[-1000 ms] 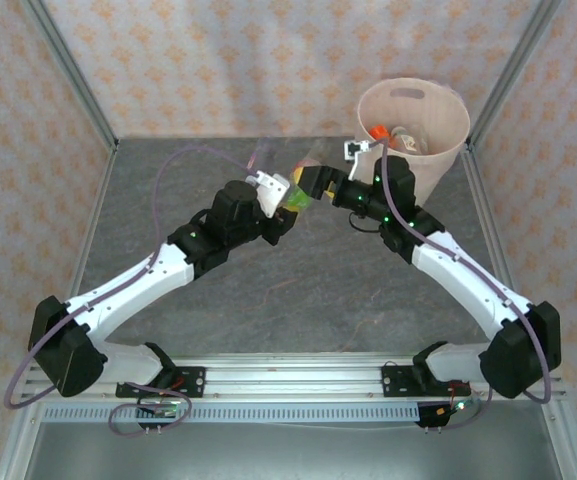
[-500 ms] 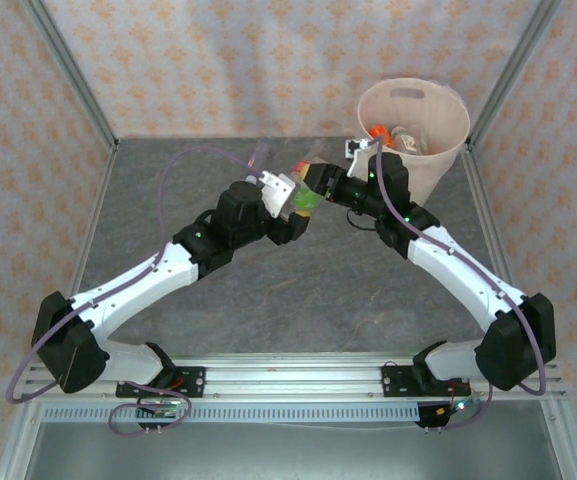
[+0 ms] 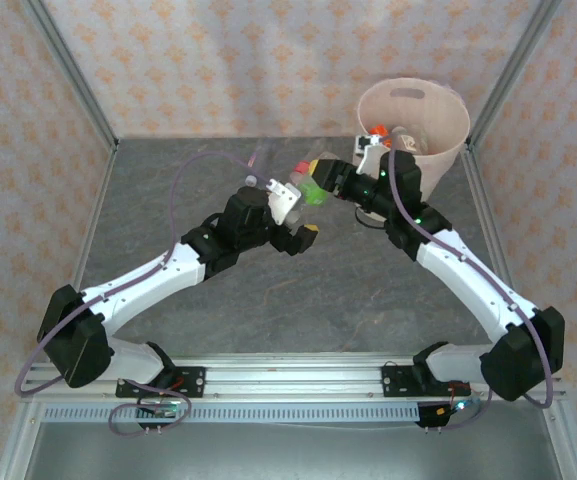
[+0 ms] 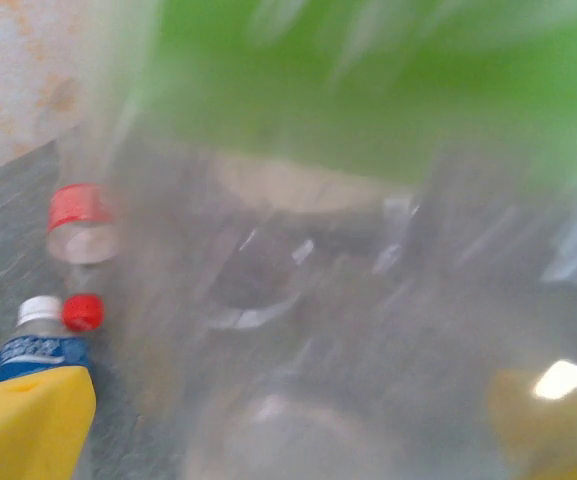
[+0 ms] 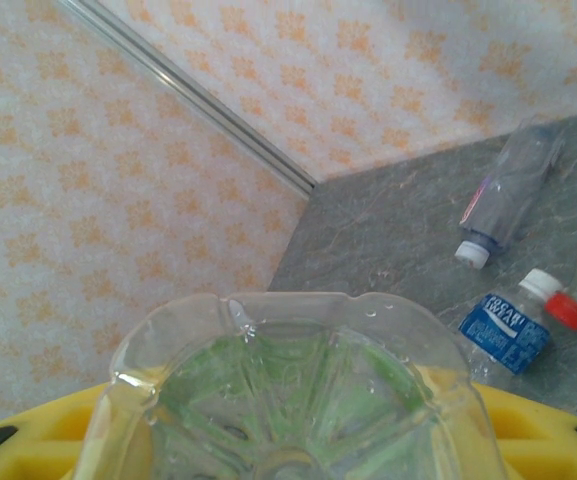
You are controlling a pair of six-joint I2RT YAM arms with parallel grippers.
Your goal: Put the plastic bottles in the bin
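The green-labelled bottle in my right gripper should go outward next and over the opening of the bin [image 3: 450, 104], to be released there. Bottles already lie inside the bin.
A clear plastic bottle with a green label [image 3: 313, 191] hangs above the table's middle, with my right gripper [image 3: 320, 180] shut on it. In the right wrist view its ribbed base [image 5: 288, 400] sits between my yellow fingers [image 5: 28, 435]. My left gripper [image 3: 299, 211] stands open just left of it, yellow fingers [image 4: 28, 420] spread apart, the bottle a green blur [image 4: 368, 90] close ahead. The pinkish-beige bin [image 3: 450, 104] stands at the back right with bottles [image 3: 403, 135] inside. More bottles lie on the table: one blue-labelled [image 5: 506, 332], one clear with a white cap [image 5: 508, 185].
A red-labelled clear bottle [image 4: 80, 225] and a red cap [image 4: 83, 312] lie near the blue-labelled one [image 4: 36, 352]. A metal frame post [image 3: 68, 75] and patterned walls close in the grey table [image 3: 268, 300]. Both arms meet near the table's centre.
My left gripper has opened and let go of the green-labelled bottle. My right gripper has shut on it and moved it slightly toward the bin. The left arm has drawn back a little.
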